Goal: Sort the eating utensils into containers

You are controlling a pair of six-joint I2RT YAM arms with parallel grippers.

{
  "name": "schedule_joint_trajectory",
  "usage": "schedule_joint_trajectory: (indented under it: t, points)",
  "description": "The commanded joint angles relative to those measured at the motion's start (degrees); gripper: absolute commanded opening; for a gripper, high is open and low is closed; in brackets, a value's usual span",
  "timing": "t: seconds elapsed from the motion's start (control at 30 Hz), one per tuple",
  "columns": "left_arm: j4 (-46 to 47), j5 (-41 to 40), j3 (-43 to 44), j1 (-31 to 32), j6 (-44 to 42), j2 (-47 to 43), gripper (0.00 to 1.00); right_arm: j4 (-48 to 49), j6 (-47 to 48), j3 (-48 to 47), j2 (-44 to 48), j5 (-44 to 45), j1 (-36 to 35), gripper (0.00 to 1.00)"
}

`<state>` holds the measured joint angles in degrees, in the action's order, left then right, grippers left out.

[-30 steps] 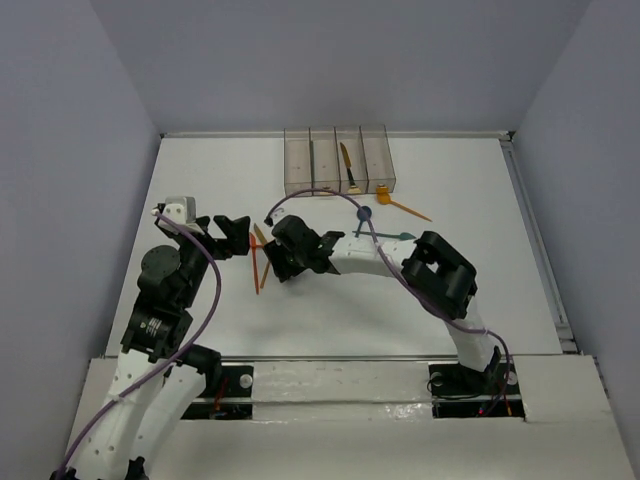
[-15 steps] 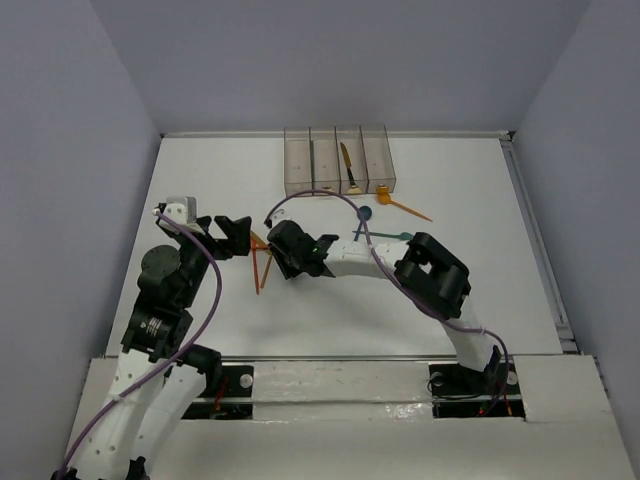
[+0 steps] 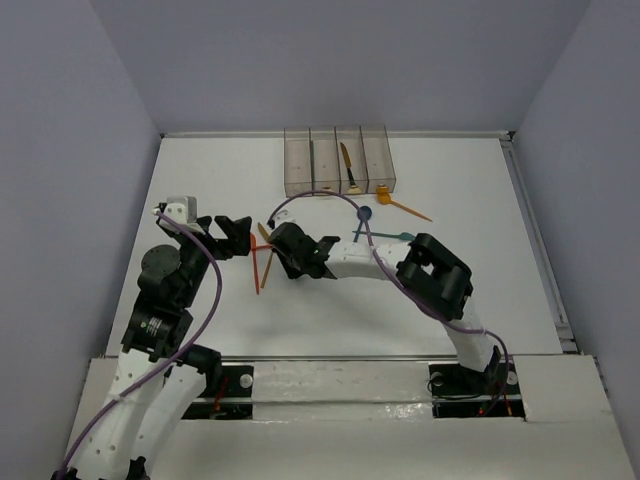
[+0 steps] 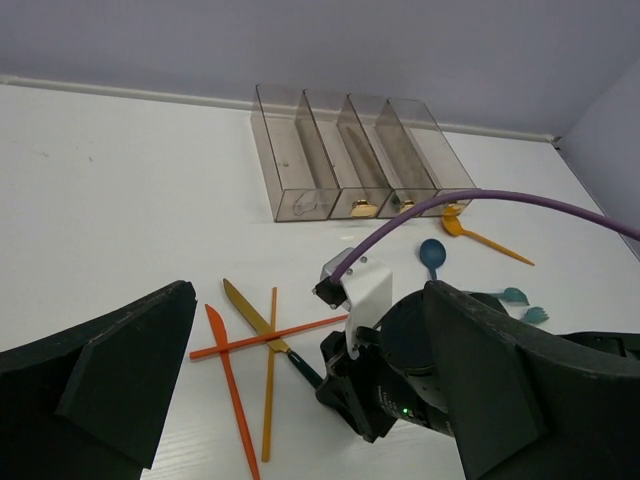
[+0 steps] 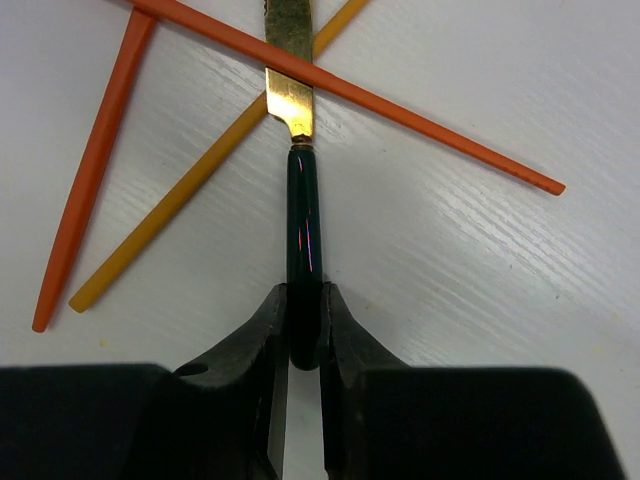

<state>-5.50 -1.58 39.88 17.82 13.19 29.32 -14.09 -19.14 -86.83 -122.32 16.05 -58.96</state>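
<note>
The third bin (image 3: 349, 161) already holds a gold knife and lies outward of my right gripper. Next, my right gripper will lift up, carry the green-handled knife outward over that bin, lower it and let go.
A knife with a gold blade (image 5: 288, 100) and a dark green handle (image 5: 304, 230) lies on the white table under a crossed red stick (image 5: 400, 110). My right gripper (image 5: 304, 330) is shut on the end of that handle, seen from above at the gripper (image 3: 278, 258). Two more orange sticks (image 4: 270, 380) lie in the same pile. My left gripper (image 3: 232, 235) hovers open just left of the pile, holding nothing. The containers (image 3: 297, 190) stand at the far edge, with a gold knife (image 3: 347, 165) in the third bin.
A blue spoon (image 3: 364, 213), an orange spoon (image 3: 400, 205) and teal pieces (image 3: 395, 236) lie between the bins and the right arm. A purple cable (image 4: 480, 200) arcs over the right wrist. Grey walls close in the table on three sides.
The right gripper's jaws have closed from wide apart onto the knife's dark handle, after edging toward the pile. The left arm has stayed still.
</note>
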Motion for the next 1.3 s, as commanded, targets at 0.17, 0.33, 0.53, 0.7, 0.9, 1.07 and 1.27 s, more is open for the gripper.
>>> schedule_joint_trajectory:
  t: [0.17,0.33,0.53,0.7,0.9,1.07,1.27]
  points:
    - [2.0,1.0,1.6,-0.9,0.4,0.3,0.99,-4.0,-1.8,3.2,7.4,-0.3,-0.5,0.0]
    - [2.1,1.2,1.6,-0.9,0.5,0.3,0.99,-5.2,-1.6,6.2,9.6,4.5,0.0,0.0]
    - [2.1,1.2,1.5,-0.9,0.5,0.2,0.99,-9.6,-0.7,6.0,9.8,15.2,0.0,0.0]
    - [2.1,1.3,1.6,-0.9,0.5,0.2,0.99,-14.6,-1.1,5.3,10.1,22.2,0.0,0.0]
    - [2.1,1.2,1.6,-0.9,0.5,0.1,0.99,-15.7,-2.9,7.0,12.5,26.4,3.1,0.0]
    - [2.2,1.2,1.7,-0.9,0.5,0.4,0.99,-13.7,-1.9,8.9,16.9,28.1,5.8,0.0]
    - [2.2,1.2,1.7,-0.9,0.6,0.3,0.99,-9.5,1.8,9.0,20.7,24.8,9.9,0.0]
